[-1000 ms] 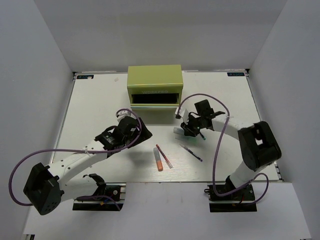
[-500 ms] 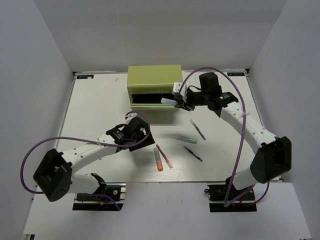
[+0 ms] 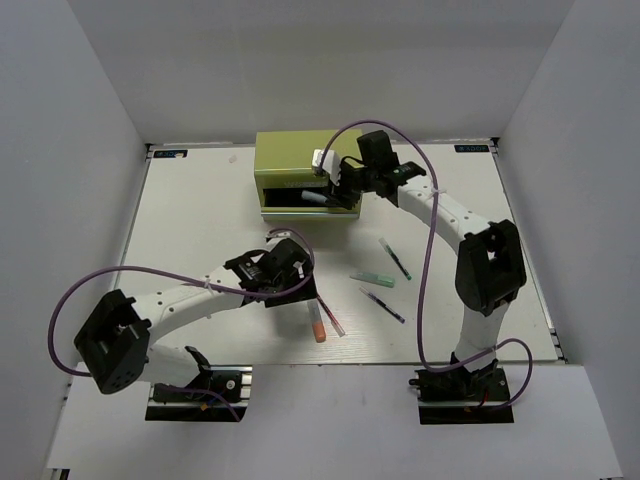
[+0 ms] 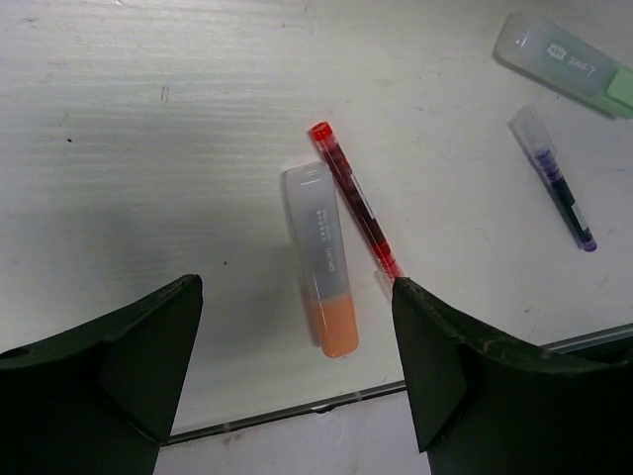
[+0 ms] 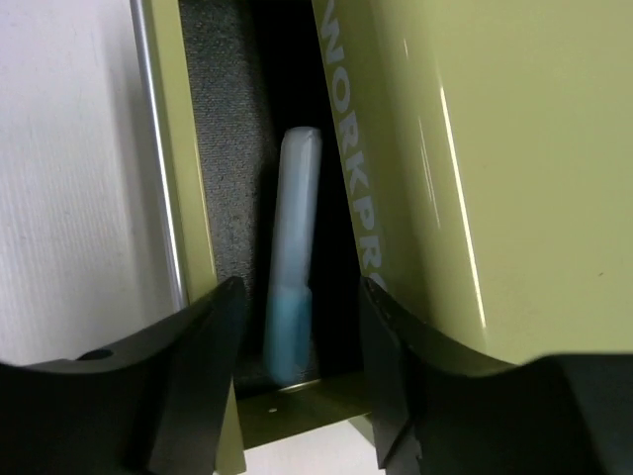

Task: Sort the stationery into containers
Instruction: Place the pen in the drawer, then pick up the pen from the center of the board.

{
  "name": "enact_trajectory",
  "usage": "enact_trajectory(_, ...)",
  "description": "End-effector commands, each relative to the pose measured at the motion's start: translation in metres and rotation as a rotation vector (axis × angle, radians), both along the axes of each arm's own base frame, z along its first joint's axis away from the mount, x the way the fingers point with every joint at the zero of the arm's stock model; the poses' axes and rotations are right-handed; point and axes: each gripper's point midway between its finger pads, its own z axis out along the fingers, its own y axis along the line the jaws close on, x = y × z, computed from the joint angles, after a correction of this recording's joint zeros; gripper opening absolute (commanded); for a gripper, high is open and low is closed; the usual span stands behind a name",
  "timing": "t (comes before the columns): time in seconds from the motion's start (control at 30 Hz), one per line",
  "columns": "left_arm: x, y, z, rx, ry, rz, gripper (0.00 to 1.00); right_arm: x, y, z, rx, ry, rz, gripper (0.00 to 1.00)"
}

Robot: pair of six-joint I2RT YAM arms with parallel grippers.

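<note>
My left gripper should next move down to the orange marker below, with its fingers on both sides of its grey body [image 4: 329, 280] beside the cap, where the red-white pen [image 4: 354, 198] slants away.
The yellow-green chest [image 3: 308, 158] stands at the back with its bottom drawer [image 3: 290, 212] pulled out. My right gripper [image 3: 338, 188] is open over the drawer's right end. In the right wrist view [image 5: 300, 366] a light blue marker [image 5: 292, 267] lies loose in the drawer [image 5: 188, 198], touching neither finger. My left gripper [image 3: 298, 284] is open and empty just above the table. In the left wrist view [image 4: 297, 366] the orange marker [image 4: 323, 259] and the thin red-white pen [image 4: 354, 198] lie ahead between its fingers.
A teal marker [image 3: 373, 279] and two thin dark pens [image 3: 395, 257] [image 3: 383, 305] lie on the table right of centre. The orange marker [image 3: 318, 325] and red-white pen [image 3: 327, 312] lie near the table's front edge [image 4: 297, 411].
My right gripper carried the light blue marker from mid-table up to the open drawer and let it go there. My left gripper moved right, toward the orange marker and red-white pen.
</note>
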Motion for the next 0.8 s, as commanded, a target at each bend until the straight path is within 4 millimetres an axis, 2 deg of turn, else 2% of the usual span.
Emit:
enact_trajectory(0.0, 0.000, -0.008, 0.006, 0.010, -0.023, -0.027, 0.87, 0.011, 0.004, 0.031, 0.028, -0.079, -0.018, 0.58)
enact_trajectory(0.03, 0.000, -0.008, 0.003, 0.014, -0.013, -0.018, 0.87, 0.009, 0.007, 0.032, 0.034, -0.074, -0.019, 0.61)
enact_trajectory(0.2, -0.003, -0.017, -0.005, 0.046, 0.010, -0.034, 0.87, -0.002, 0.002, 0.050, 0.089, -0.038, -0.048, 0.61)
enact_trajectory(0.23, -0.004, -0.020, -0.004, 0.050, 0.012, -0.043, 0.86, -0.007, 0.000, 0.065, 0.115, -0.048, -0.049, 0.56)
enact_trajectory(0.3, -0.005, -0.023, -0.009, 0.066, 0.019, -0.043, 0.86, -0.015, -0.007, 0.063, 0.129, -0.002, -0.078, 0.51)
enact_trajectory(0.33, -0.004, -0.025, -0.009, 0.067, 0.020, -0.043, 0.85, -0.025, -0.014, 0.075, 0.145, -0.012, -0.082, 0.48)
enact_trajectory(0.37, -0.007, -0.027, -0.012, 0.076, 0.026, -0.056, 0.83, -0.028, -0.017, 0.076, 0.157, -0.009, -0.091, 0.45)
enact_trajectory(0.4, -0.006, -0.029, -0.017, 0.089, 0.036, -0.056, 0.82, -0.034, -0.022, 0.066, 0.151, 0.020, -0.103, 0.44)
enact_trajectory(0.43, -0.006, -0.029, -0.019, 0.101, 0.051, -0.047, 0.78, -0.045, -0.030, 0.073, 0.167, 0.011, -0.113, 0.44)
enact_trajectory(0.47, -0.010, -0.031, -0.022, 0.112, 0.064, -0.050, 0.76, -0.044, -0.036, 0.076, 0.176, -0.007, -0.136, 0.42)
enact_trajectory(0.5, -0.011, -0.033, -0.027, 0.132, 0.078, -0.059, 0.75, -0.052, -0.046, 0.061, 0.161, 0.017, -0.157, 0.42)
enact_trajectory(0.53, -0.014, -0.032, -0.030, 0.158, 0.088, -0.056, 0.73, -0.052, -0.051, 0.068, 0.173, -0.006, -0.178, 0.42)
enact_trajectory(0.57, -0.013, -0.034, -0.029, 0.163, 0.092, -0.056, 0.71, -0.054, -0.063, 0.055, 0.157, 0.013, -0.211, 0.41)
enact_trajectory(0.6, -0.015, -0.031, -0.036, 0.194, 0.114, -0.056, 0.70, -0.056, -0.066, 0.055, 0.165, 0.023, -0.227, 0.41)
enact_trajectory(0.67, -0.017, -0.034, -0.037, 0.210, 0.123, -0.067, 0.69, -0.056, -0.078, 0.044, 0.160, 0.055, -0.271, 0.41)
enact_trajectory(0.73, -0.018, -0.037, -0.043, 0.225, 0.132, -0.076, 0.67, -0.057, -0.085, 0.046, 0.168, 0.060, -0.290, 0.41)
enact_trajectory(0.77, -0.020, -0.035, -0.046, 0.240, 0.142, -0.076, 0.66, -0.056, -0.091, 0.040, 0.168, 0.082, -0.312, 0.41)
